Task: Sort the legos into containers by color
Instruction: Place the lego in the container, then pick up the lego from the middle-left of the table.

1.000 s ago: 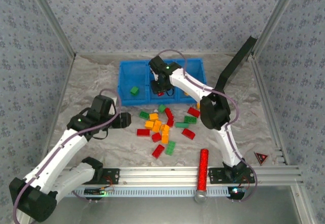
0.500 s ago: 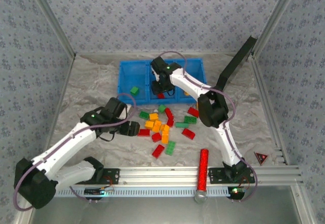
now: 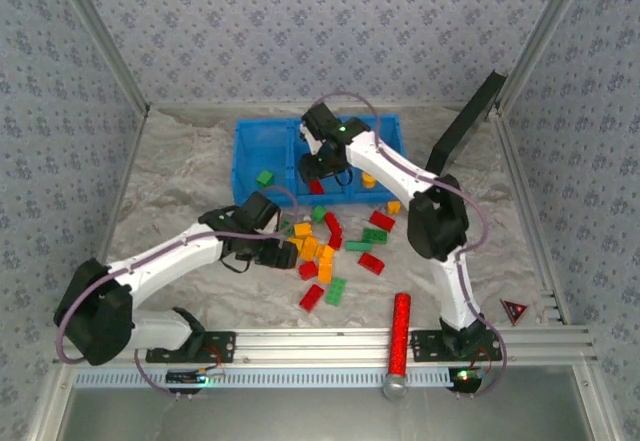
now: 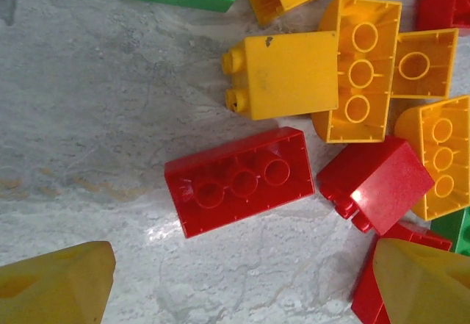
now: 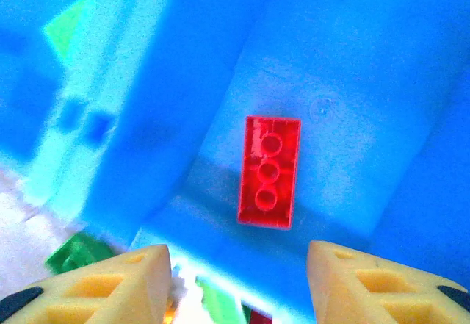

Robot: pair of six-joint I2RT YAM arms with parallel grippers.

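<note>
My left gripper lowers over the upside-down red brick (image 4: 239,181) next, one finger beyond each short end. The brick lies below the open fingers at the pile's edge.
The legos lie in a loose pile (image 3: 325,251) of red, green and orange bricks in front of the blue tray (image 3: 243,151). My left gripper (image 3: 284,254) hovers low at the pile's left edge, open and empty. In the left wrist view its fingertips (image 4: 62,283) flank bare table just below an upside-down red brick (image 4: 239,181). My right gripper (image 3: 318,168) is over the tray's middle container, open with nothing held. A red brick (image 5: 269,171) lies on that container's floor ahead of the right gripper (image 5: 235,280). A green brick (image 3: 264,177) sits in the left container and an orange one (image 3: 368,179) in the right.
A long red cylinder with a silver base (image 3: 400,336) lies by the front rail (image 3: 320,346). A black panel (image 3: 465,126) leans at the back right. Patterned walls close in the left, back and right sides. A red triangle sticker (image 3: 514,310) marks the right front corner.
My left arm has swung right and forward from the left side to the pile, its jaws widening. My right gripper's jaws have opened over the middle container.
</note>
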